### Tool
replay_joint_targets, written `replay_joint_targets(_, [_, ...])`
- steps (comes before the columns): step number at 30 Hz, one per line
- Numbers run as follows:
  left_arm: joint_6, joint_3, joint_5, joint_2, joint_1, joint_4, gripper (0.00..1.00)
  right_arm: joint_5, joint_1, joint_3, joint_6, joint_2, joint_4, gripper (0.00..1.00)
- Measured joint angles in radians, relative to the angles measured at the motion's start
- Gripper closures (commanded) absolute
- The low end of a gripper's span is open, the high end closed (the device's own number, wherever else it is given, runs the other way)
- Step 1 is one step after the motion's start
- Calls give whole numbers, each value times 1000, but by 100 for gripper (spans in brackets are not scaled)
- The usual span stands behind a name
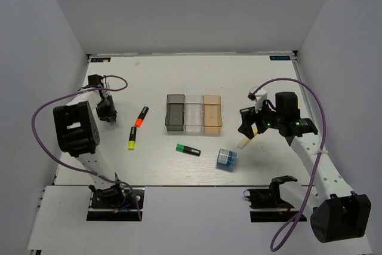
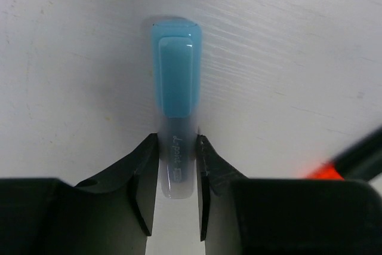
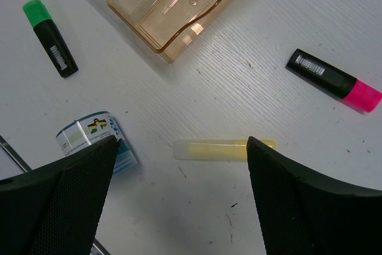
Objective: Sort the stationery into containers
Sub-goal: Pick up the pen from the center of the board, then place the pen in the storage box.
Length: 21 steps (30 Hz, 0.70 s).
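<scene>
The dark grey bin (image 1: 175,113) is empty. My left gripper will next rise and swing toward the right in the top view to release the light blue stick over that bin.
My left gripper (image 1: 106,111) (image 2: 178,147) is shut on the clear end of a light blue stick (image 2: 176,76) that lies on the table at the far left. My right gripper (image 1: 250,128) (image 3: 182,143) is open wide, hovering over a pale yellow stick (image 1: 245,142) (image 3: 221,149) lying flat. The dark grey bin (image 1: 175,113), clear bin (image 1: 193,115) and amber bin (image 1: 212,113) (image 3: 179,4) stand in a row mid-table. Loose on the table are an orange-capped marker (image 1: 141,116) (image 2: 334,168), a yellow-capped marker (image 1: 131,138), a green-capped marker (image 1: 188,149) (image 3: 51,37), a pink-capped marker (image 3: 334,80) and a round blue tub with a label (image 1: 227,159) (image 3: 95,138).
The white table (image 1: 179,76) is walled in by grey panels at the left, back and right. Purple cables loop from both arms. The blue tub lies close to my right gripper's left finger (image 3: 59,201).
</scene>
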Motion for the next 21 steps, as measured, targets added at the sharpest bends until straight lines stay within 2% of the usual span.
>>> replay_joint_targets(6, [-90, 4, 95, -130, -58, -18, 100, -6, 0, 0, -2, 0, 0, 19])
replay_joint_targets(12, [-174, 8, 210, -285, -168, -8, 100, -7, 0, 0, -2, 0, 0, 19])
replay_joint_targets(21, [-245, 6, 256, -327, -545, 32, 100, -6, 0, 0, -2, 19, 0, 19])
